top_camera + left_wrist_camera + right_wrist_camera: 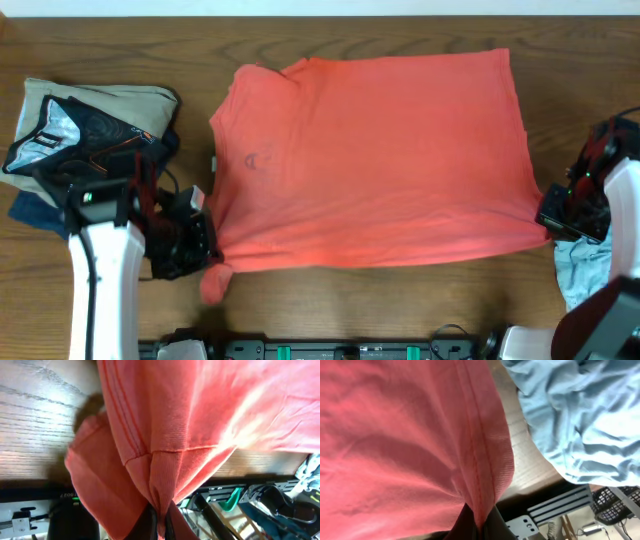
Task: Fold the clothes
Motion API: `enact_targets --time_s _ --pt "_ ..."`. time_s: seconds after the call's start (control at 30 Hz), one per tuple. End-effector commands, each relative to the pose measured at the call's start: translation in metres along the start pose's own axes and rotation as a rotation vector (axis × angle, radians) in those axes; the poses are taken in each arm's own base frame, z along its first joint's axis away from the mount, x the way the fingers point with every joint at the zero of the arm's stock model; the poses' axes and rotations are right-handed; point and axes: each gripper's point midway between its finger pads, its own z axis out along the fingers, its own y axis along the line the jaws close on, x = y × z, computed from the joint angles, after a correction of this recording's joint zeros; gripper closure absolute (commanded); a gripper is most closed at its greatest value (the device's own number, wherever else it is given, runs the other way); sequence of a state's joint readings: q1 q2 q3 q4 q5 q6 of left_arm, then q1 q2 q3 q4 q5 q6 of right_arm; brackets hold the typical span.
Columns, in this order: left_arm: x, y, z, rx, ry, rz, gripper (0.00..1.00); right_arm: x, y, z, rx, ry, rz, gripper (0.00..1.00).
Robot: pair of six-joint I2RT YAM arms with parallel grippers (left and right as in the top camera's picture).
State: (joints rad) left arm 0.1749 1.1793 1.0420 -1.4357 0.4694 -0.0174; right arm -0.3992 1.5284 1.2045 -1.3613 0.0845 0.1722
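Observation:
The shirt's edge (225,158) beside the print is outward of my left gripper, so my left gripper should next bring the shirt's corner outward and down and let go there.
The coral-red T-shirt (370,160) lies spread across the middle of the wooden table, faint print showing through near its left side. My left gripper (207,255) is shut on the shirt's near-left corner; in the left wrist view the fabric (165,435) bunches into the jaws (160,527). My right gripper (548,222) is shut on the near-right hem corner; in the right wrist view the stitched hem (480,450) runs into the jaws (479,527). A pale grey-blue shirt (580,265) lies crumpled at the right edge, also in the right wrist view (580,415).
A pile of other garments (85,125), beige, dark and navy, lies at the far left. The near table edge with a black equipment rail (330,350) runs along the bottom.

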Motion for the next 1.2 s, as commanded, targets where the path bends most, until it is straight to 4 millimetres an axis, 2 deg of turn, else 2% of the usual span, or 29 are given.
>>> enact_targets --time_s 0.0,0.2,0.4,0.53,0.67,0.87,1.17 --pt "-0.003 0.001 -0.004 -0.006 -0.049 -0.017 0.94 -0.001 -0.007 -0.007 0.011 -0.045 0.032 0.99" --pt "-0.043 -0.003 -0.005 0.019 -0.178 -0.089 0.94 -0.014 -0.002 -0.007 -0.014 -0.094 0.033 0.99" --pt "-0.098 -0.007 -0.003 0.059 -0.305 -0.146 0.94 -0.051 0.017 -0.015 -0.118 -0.243 0.019 0.99" --pt "-0.127 -0.006 0.004 0.068 -0.343 -0.128 0.94 -0.071 0.029 -0.019 -0.171 -0.314 0.011 0.99" --pt "-0.150 -0.004 0.015 0.074 -0.358 -0.119 0.94 -0.086 0.043 -0.016 -0.205 -0.343 -0.013 0.99" --pt "-0.179 0.001 0.033 0.078 -0.371 -0.111 0.94 -0.109 0.061 0.001 -0.210 -0.366 -0.054 0.99" --pt "-0.213 0.004 0.045 0.092 -0.435 -0.080 0.94 -0.145 0.085 0.014 -0.293 -0.431 -0.077 0.99"
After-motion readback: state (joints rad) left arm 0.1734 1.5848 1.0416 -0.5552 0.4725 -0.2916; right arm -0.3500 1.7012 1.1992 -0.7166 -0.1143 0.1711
